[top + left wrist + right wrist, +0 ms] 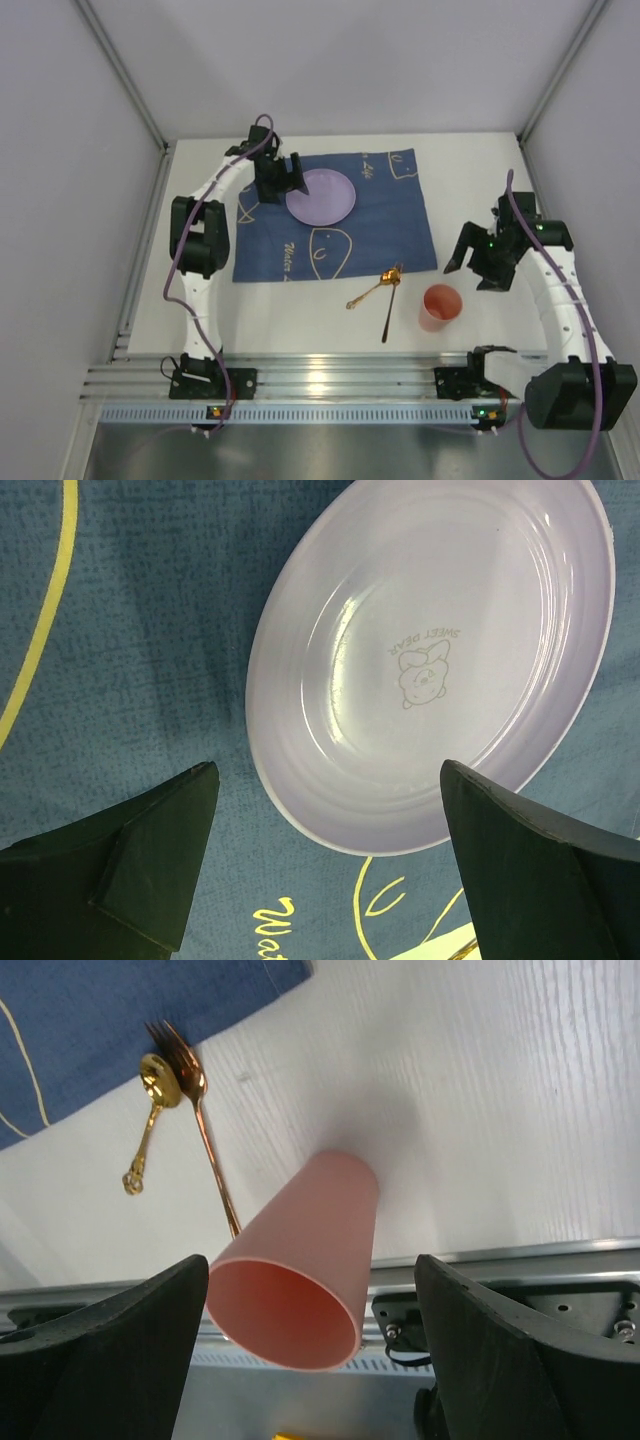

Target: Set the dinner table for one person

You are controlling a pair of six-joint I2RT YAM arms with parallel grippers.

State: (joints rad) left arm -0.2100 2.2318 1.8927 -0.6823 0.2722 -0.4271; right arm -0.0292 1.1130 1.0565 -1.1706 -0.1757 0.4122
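Observation:
My right gripper needs to move back and down next, with its fingers on both sides of the pink cup's rim (460, 303) (355, 1334) on the side facing it, because the cup's opening has room for one finger.
A lilac plate (321, 196) with a bear print lies on the dark blue placemat (390, 215) on the white dinner table (330, 320). My left gripper (283, 178) is open and empty, just left of the plate; its wrist view shows the plate (430, 660) between and beyond the spread fingers. A pink cup (441, 305) stands upright on the bare table. A gold spoon (372, 290) and fork (391, 305) lie left of it. My right gripper (478, 262) is open and empty above and right of the cup (300, 1285).
The ribbed aluminium rail (330, 385) runs along the near edge with both arm bases on it. Grey walls enclose the table on the left, back and right. The fork (205, 1130) and spoon (148, 1120) touch at their heads by the placemat's corner.

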